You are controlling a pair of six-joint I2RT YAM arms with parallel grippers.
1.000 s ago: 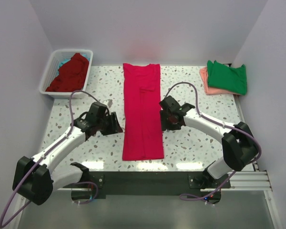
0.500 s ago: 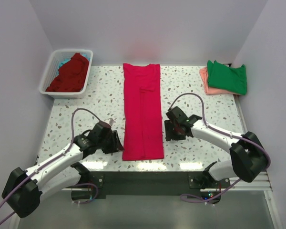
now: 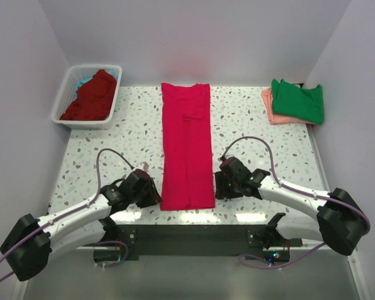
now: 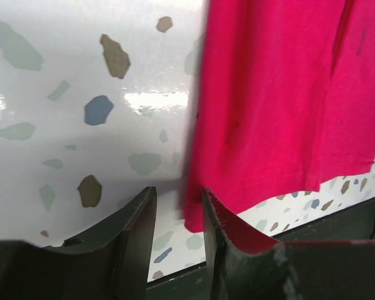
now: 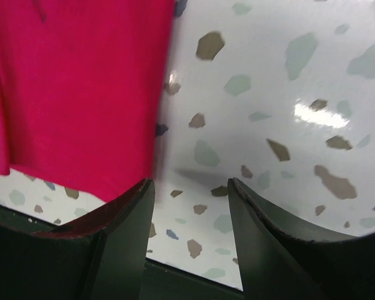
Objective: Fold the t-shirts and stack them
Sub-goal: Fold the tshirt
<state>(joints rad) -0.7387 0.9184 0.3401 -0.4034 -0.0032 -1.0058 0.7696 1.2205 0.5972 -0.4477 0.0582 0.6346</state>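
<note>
My right gripper has only bare table between its fingers, so next it will go back and to the left in the top view, around the t-shirt's near corner (image 3: 212, 205).
A crimson-pink t-shirt (image 3: 186, 144) lies folded into a long strip down the middle of the table. My left gripper (image 3: 151, 195) is at its near left corner and my right gripper (image 3: 219, 186) at its near right edge. In the left wrist view the left gripper (image 4: 178, 206) is open, with the t-shirt's corner (image 4: 197, 215) just inside the gap against the right finger. In the right wrist view the right gripper (image 5: 190, 194) is part open over bare table, with the t-shirt's edge (image 5: 112, 125) beside its left finger. A green t-shirt (image 3: 298, 100) lies on a salmon-pink t-shirt (image 3: 269, 111) at the back right.
A white slatted basket (image 3: 61, 103) at the back left holds a dark red t-shirt (image 3: 90, 95) over a teal one (image 3: 82, 81). The table's dark near edge (image 3: 187, 234) runs just in front of both grippers. Walls close in on the left, back and right.
Both grippers have slid along the crimson-pink t-shirt's sides toward the near edge of the table. The left jaws have narrowed a little.
</note>
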